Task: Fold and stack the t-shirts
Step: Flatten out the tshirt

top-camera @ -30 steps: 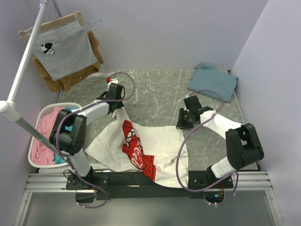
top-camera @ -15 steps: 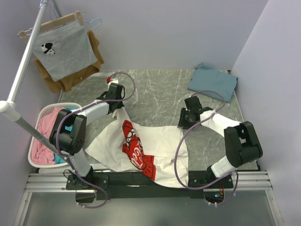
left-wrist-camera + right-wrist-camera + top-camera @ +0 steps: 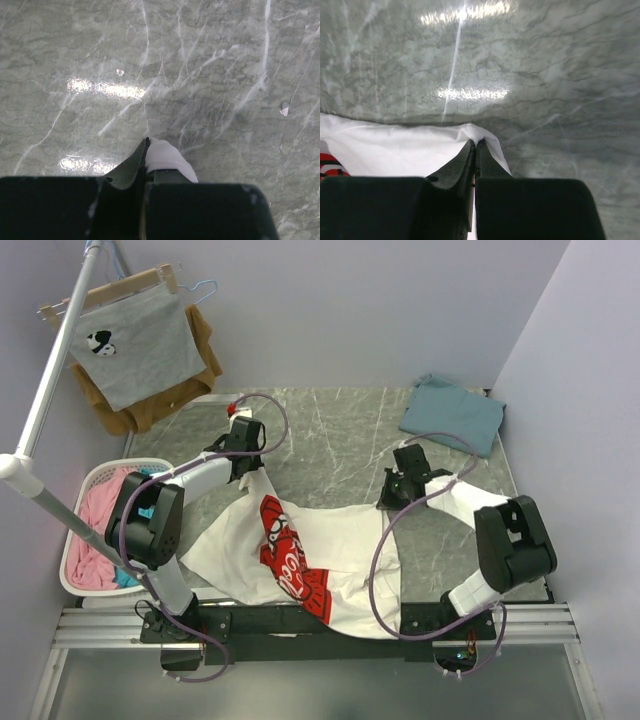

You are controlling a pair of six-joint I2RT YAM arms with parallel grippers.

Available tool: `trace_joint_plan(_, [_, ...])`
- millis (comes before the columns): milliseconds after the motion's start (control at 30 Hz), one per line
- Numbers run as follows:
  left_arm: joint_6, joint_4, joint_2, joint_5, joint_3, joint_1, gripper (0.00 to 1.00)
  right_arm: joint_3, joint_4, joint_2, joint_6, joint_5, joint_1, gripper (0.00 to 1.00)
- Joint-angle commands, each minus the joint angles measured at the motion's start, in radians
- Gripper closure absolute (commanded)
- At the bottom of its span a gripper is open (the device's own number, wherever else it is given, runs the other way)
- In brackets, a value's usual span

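The white t-shirt [image 3: 330,550] lies crumpled by the table's near edge, so its held corner goes outward with my left gripper next, toward the table's far edge.
A white t-shirt [image 3: 330,550] with a red logo [image 3: 290,565] lies crumpled across the near part of the marble table. My left gripper [image 3: 243,458] is shut on its far left corner; white cloth [image 3: 165,157] bulges beside the fingertips. At the far right corner my right gripper [image 3: 392,502] is shut, and a peak of white fabric [image 3: 482,134] is pinched between its jaws. A teal-blue t-shirt [image 3: 452,412], folded, lies at the far right corner of the table.
A white laundry basket [image 3: 82,530] holding pink and blue cloth stands at the left edge. A grey shirt [image 3: 130,350] with an animal mark hangs over a brown garment on a hanger at the back left. A white pole [image 3: 45,400] crosses the left side.
My right gripper was open over the shirt's far right corner and has shut on that corner. The left arm has stayed still, holding its corner.
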State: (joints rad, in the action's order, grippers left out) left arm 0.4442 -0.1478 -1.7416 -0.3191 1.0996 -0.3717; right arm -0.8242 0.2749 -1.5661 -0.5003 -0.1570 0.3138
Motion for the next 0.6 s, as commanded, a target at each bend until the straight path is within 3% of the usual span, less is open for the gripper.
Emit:
trace_joint_plan(0, [-0.027,-0.004,0.033,-0.018,0.022,0.001,0.99,-0.039,0.001,0.136,0.014,0.137,-0.042,1.0])
trace_joint_plan(200, [-0.047,-0.015,-0.01,-0.037,0.085,0.023,0.99,-0.188,0.024,0.121,0.038,0.263,-0.174,1.0])
trace_joint_plan(567, [-0.125,-0.059,-0.239,-0.08,0.353,0.08,0.99,-0.587,0.001,-0.234,0.065,0.209,-0.263,1.0])
